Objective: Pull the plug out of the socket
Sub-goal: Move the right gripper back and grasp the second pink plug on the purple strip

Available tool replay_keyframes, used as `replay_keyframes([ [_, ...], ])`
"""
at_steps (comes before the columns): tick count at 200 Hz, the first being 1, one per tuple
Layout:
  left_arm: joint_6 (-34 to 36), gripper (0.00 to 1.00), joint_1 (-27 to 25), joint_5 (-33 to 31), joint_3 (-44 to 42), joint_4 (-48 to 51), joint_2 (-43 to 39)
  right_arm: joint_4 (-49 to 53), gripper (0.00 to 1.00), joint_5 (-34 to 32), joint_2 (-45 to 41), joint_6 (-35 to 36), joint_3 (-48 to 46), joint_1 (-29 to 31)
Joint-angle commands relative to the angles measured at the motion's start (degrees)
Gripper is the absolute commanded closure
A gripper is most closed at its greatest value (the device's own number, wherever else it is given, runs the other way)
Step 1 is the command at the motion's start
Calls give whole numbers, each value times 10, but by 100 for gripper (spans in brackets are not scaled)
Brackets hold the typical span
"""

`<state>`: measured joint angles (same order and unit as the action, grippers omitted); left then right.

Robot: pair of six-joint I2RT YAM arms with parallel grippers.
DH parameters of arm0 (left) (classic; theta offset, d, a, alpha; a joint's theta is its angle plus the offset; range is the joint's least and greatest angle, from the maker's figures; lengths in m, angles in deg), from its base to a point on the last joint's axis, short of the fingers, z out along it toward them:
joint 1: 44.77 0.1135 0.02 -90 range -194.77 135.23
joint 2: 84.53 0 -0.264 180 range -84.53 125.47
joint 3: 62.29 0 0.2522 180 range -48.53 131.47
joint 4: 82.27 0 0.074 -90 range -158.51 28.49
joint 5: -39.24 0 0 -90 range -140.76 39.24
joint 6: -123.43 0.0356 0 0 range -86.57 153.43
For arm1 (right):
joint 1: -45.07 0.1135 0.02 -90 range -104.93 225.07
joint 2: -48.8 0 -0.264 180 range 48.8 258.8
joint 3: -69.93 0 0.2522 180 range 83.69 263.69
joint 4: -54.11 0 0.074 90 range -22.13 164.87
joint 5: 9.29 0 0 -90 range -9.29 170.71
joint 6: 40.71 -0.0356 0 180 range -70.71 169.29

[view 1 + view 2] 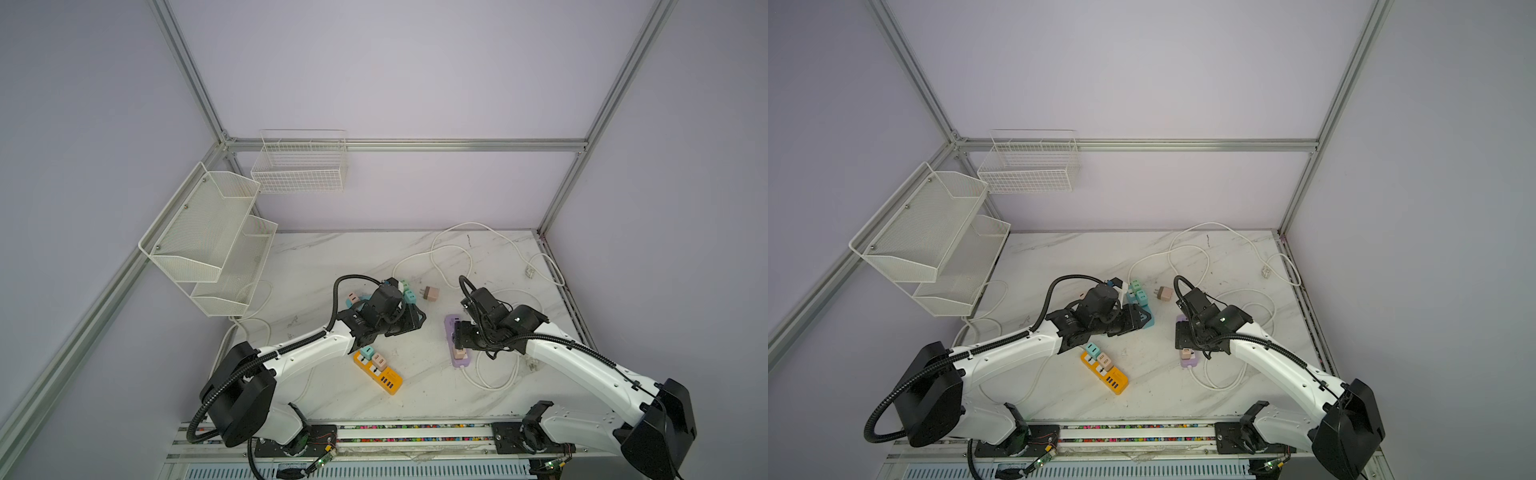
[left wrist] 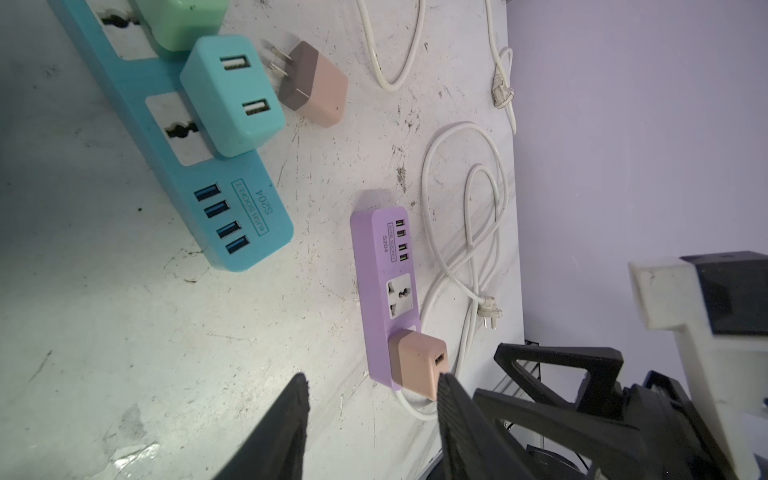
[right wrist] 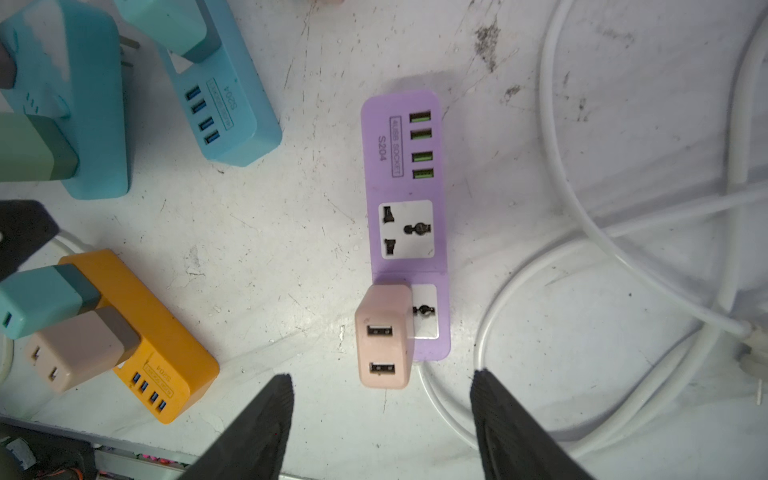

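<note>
My right gripper lowers its open fingers, spread wider than the pink plug's body [image 1: 459,353] [image 3: 385,340] standing below, along the body's long sides next and closes.
A pink plug [image 3: 384,340] sits in the end socket of a purple power strip [image 3: 405,166] lying flat on the marble table. My right gripper [image 3: 382,376] hovers over that end of the strip, open, its fingers standing wide on either side of the plug and touching nothing. In both top views the right gripper [image 1: 459,338] [image 1: 1183,338] covers the middle of the purple strip [image 1: 451,324] [image 1: 1188,362], with the pink plug [image 1: 459,354] [image 1: 1186,354] showing just below it. My left gripper [image 2: 372,376] is open and empty, to the left of the purple strip [image 2: 382,266].
A blue strip [image 2: 232,195] carrying a teal plug [image 2: 232,95] and a green plug [image 2: 183,20] lies under the left gripper [image 1: 409,322]. An orange strip [image 1: 378,372] holds two plugs. A loose pink plug [image 1: 431,293] and white cables [image 1: 494,374] lie around. Wire baskets [image 1: 208,245] hang on the left wall.
</note>
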<state>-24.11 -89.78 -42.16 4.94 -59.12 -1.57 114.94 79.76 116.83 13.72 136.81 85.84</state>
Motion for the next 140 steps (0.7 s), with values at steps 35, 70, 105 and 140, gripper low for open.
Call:
replay_keyframes([
  [35, -20, 49, -12, -10, -34, -43, -7, -30, 30, -29, 15, -57, -48, 48],
  [70, -25, 49, -18, -4, -29, -62, 9, -70, 37, -44, 36, -59, -62, 48],
  [105, -24, 49, -21, 2, -20, -71, 24, -81, 45, -45, 61, -54, -66, 48],
  [140, -26, 49, -22, 4, -20, -75, 35, -98, 52, -44, 77, -52, -77, 48],
])
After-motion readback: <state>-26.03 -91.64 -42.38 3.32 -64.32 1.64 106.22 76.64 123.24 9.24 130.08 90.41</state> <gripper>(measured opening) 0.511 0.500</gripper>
